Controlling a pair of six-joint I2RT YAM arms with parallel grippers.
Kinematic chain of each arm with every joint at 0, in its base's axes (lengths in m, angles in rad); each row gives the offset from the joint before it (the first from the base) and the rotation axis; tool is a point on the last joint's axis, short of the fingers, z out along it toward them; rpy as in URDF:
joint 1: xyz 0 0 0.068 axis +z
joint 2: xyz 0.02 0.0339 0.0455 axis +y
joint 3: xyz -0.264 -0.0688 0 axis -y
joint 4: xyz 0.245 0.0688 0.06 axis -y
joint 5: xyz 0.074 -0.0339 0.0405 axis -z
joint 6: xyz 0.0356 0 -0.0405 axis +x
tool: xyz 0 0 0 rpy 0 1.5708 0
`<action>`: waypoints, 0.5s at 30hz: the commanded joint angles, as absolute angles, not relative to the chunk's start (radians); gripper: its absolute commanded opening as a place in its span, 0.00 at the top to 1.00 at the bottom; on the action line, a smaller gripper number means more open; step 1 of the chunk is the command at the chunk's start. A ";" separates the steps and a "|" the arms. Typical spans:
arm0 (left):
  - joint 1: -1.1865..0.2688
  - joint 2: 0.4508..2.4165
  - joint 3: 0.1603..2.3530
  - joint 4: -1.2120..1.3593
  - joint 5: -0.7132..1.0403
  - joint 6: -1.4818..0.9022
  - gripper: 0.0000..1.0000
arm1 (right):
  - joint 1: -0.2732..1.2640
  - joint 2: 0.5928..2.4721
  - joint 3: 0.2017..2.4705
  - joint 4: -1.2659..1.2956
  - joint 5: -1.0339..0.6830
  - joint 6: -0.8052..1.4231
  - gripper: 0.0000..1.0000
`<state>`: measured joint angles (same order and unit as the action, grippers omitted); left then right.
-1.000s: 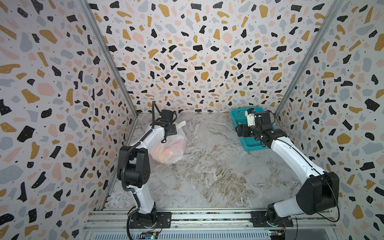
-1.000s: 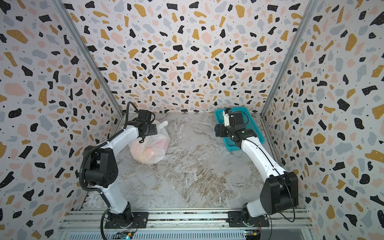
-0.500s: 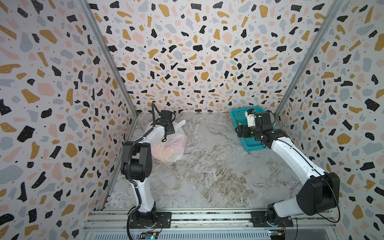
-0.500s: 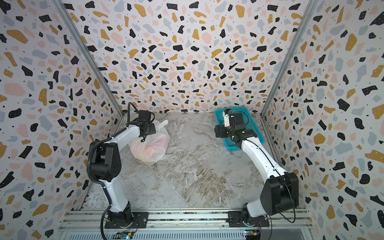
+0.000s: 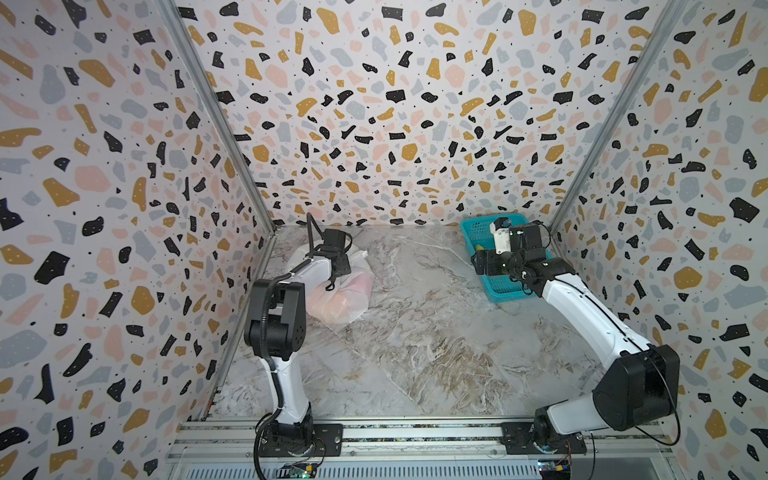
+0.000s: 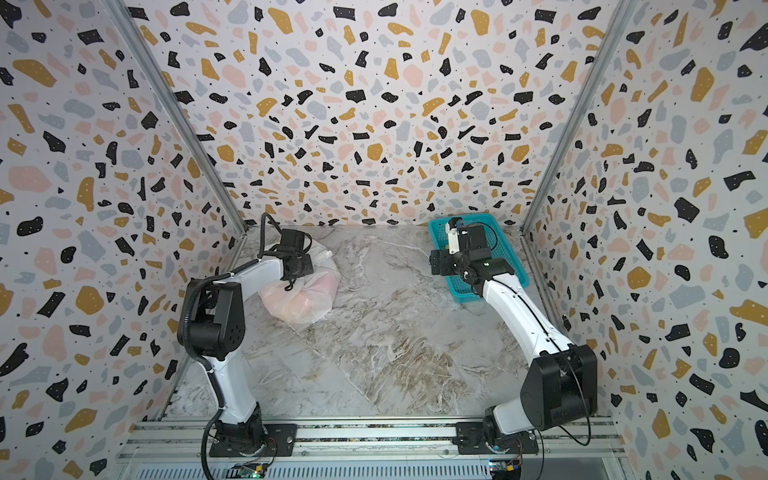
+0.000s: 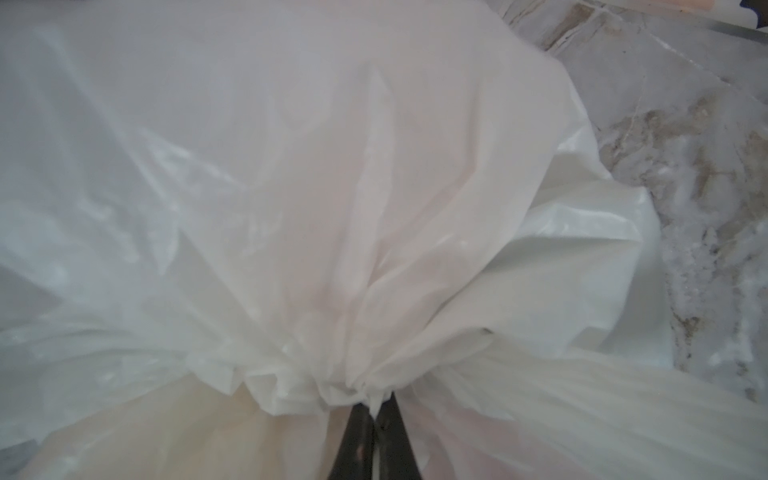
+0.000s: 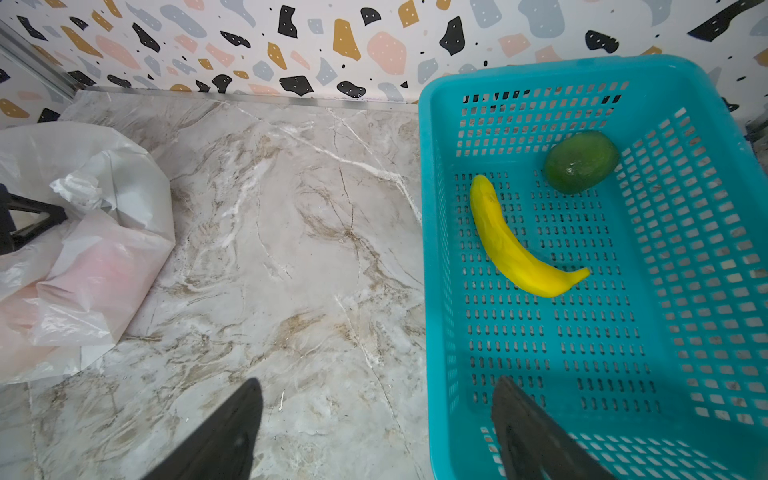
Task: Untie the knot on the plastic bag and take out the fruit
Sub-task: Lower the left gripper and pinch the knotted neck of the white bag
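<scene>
My left gripper will next pull the fold of the plastic bag back toward my base and across to the bare middle of the table, closer to my empty right gripper, and let go there.
The plastic bag (image 5: 349, 305) (image 6: 303, 305) lies at the back left of the marble floor, white and crinkled. Fruit shows through it only as pink (image 8: 99, 266) and orange blurs. In the left wrist view the knot (image 7: 332, 386) is a bunch of gathered plastic, and my left gripper (image 7: 376, 409) is shut on a fold of it. From above, that gripper (image 5: 334, 280) is pressed into the bag's top. My right gripper (image 8: 378, 382) (image 5: 482, 262) hangs open over the near left rim of the teal basket (image 8: 428, 208), holding nothing. A dark green oval fruit (image 8: 581, 161) lies in the basket.
The teal basket (image 5: 473, 232) (image 6: 438, 227) stands in the back right corner against the walls. A yellow banana (image 8: 515, 245) lies in it beside the green fruit. Patterned walls close in the left, back and right sides. Both arm bases sit on the front rail.
My left gripper has gone from open to shut on the bag's gathered plastic, and the left arm has come down. The right arm has stayed still.
</scene>
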<state>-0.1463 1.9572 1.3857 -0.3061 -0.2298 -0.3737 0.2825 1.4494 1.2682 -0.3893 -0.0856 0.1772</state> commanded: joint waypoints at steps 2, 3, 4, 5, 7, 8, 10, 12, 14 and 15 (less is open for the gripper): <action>-0.183 1.897 1.360 -0.294 -0.141 -0.298 1.00 | 0.279 1.401 1.261 -0.384 -0.088 0.175 0.13; -0.197 1.892 1.363 -0.302 -0.125 -0.280 1.00 | 0.279 1.398 1.256 -0.385 -0.088 0.176 0.13; -0.218 1.887 1.366 -0.310 -0.111 -0.263 1.00 | 0.279 1.394 1.253 -0.384 -0.089 0.176 0.13; -0.238 1.883 1.367 -0.318 -0.097 -0.245 1.00 | 0.278 1.390 1.249 -0.384 -0.090 0.176 0.13; -0.284 1.870 1.374 -0.333 -0.056 -0.211 1.00 | 0.278 1.379 1.240 -0.387 -0.090 0.178 0.13; -0.303 1.864 1.373 -0.336 -0.031 -0.201 1.00 | 0.278 1.373 1.235 -0.388 -0.089 0.178 0.13; -0.352 1.848 1.368 -0.345 0.032 -0.182 1.00 | 0.275 1.357 1.223 -0.394 -0.090 0.177 0.13; -0.406 1.835 1.366 -0.361 0.071 -0.162 1.00 | 0.271 1.337 1.211 -0.403 -0.090 0.178 0.13; -0.473 1.824 1.366 -0.390 0.109 -0.131 1.00 | 0.266 1.314 1.198 -0.415 -0.090 0.176 0.13; -0.502 1.820 1.364 -0.405 0.113 -0.118 1.00 | 0.264 1.304 1.191 -0.419 -0.092 0.175 0.13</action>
